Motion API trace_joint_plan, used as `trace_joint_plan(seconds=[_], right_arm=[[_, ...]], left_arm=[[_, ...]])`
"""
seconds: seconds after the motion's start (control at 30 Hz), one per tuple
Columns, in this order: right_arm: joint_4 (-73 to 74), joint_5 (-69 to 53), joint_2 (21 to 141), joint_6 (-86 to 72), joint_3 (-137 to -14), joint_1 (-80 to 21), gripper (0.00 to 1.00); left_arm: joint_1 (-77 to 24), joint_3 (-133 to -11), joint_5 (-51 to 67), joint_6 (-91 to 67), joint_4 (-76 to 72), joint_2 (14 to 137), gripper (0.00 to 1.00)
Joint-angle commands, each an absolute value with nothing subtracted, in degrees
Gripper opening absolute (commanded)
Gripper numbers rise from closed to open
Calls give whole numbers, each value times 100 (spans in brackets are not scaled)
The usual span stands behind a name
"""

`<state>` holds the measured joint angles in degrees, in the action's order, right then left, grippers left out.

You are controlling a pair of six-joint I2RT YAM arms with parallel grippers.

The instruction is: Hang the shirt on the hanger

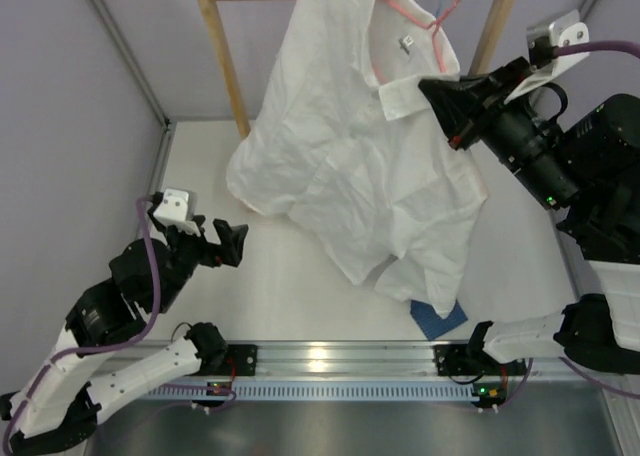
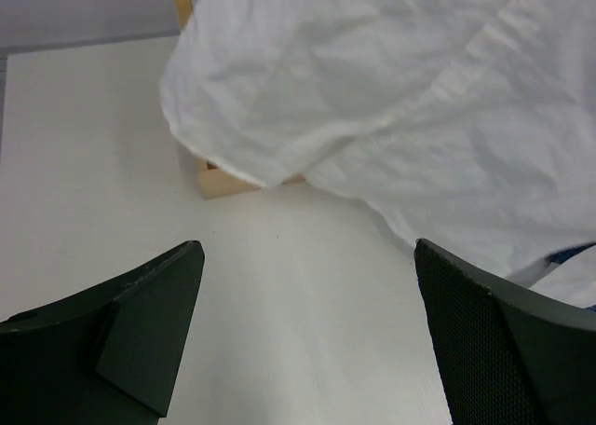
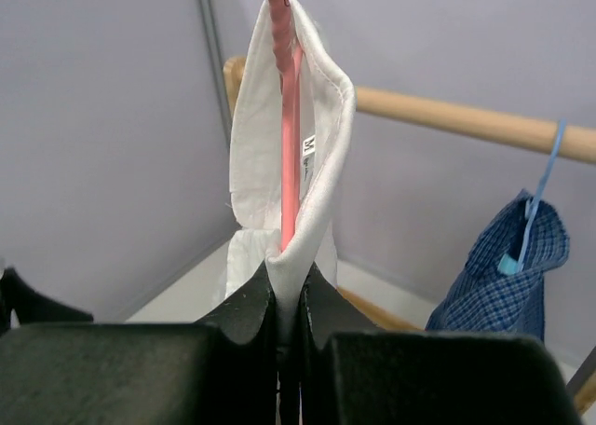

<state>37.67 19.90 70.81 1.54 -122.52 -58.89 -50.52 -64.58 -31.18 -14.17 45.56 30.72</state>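
I need to swing my right gripper outward and to the left in the top view next, to the top bar's bare part (image 3: 372,102), hook the hanger there and let go.
The white shirt (image 1: 360,156) hangs crumpled from my right gripper, its lower part in the air above the table. The pink hanger (image 1: 440,16) runs through its collar toward the top rail. My right gripper (image 1: 443,101) is shut on the shirt beside the collar. In the right wrist view its fingertips (image 3: 289,281) pinch a fold of white cloth, and the hanger wire (image 3: 289,117) runs down into that fold. My left gripper (image 1: 225,244) stands open well above the table, left of the shirt's hem and apart from it. In the left wrist view nothing lies between its fingers (image 2: 140,322), and the shirt (image 2: 391,99) is ahead.
The wooden rack's left post (image 1: 225,61) and foot (image 2: 223,178) stand behind the shirt's left edge. A dark blue checked shirt (image 3: 507,267) hangs on a light blue hanger (image 3: 540,192) from the rail (image 3: 466,122). Blue cloth (image 1: 440,319) peeks from under the white hem.
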Motion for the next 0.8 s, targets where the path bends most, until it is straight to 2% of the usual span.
trace_joint_plan(seconds=[0.0,0.03,0.17,0.33,0.43,0.53,0.57,0.67,0.77], right_arm=[[3164,2469,7567,809,-12595,-5941,0],[3164,2470,7602,748,-12438,-5941,0],[2620,2750,7401,151,-10544,-5933,0],[2549,2637,7506,-1194,-9695,-5933,0],[2898,2856,7926,-1406,-10123,-5871,0],[3705,2751,8857,-1441,-11562,-5573,0],[3900,2760,9338,-1450,-12349,-5503,0],[4271,2532,9964,-1660,-13347,-5134,0],[4280,2417,10212,-1819,-13657,-4887,0]], left_arm=[[-5054,-6145,-3471,-1327,4089,2620,98],[-5054,-5848,-3489,-1371,3948,2471,98],[-5019,-5116,-3700,-1512,3227,2110,98],[-4492,-5071,-4111,-1590,3226,2004,98],[-4115,-5019,-4289,-1661,3191,2047,98],[-3482,-4992,-4228,-1661,3190,2363,98],[-3298,-4975,-3923,-1652,3190,2469,98],[-2411,-4896,-3220,-1652,3156,2803,98],[-1522,-4782,-2735,-1635,3068,3032,98]])
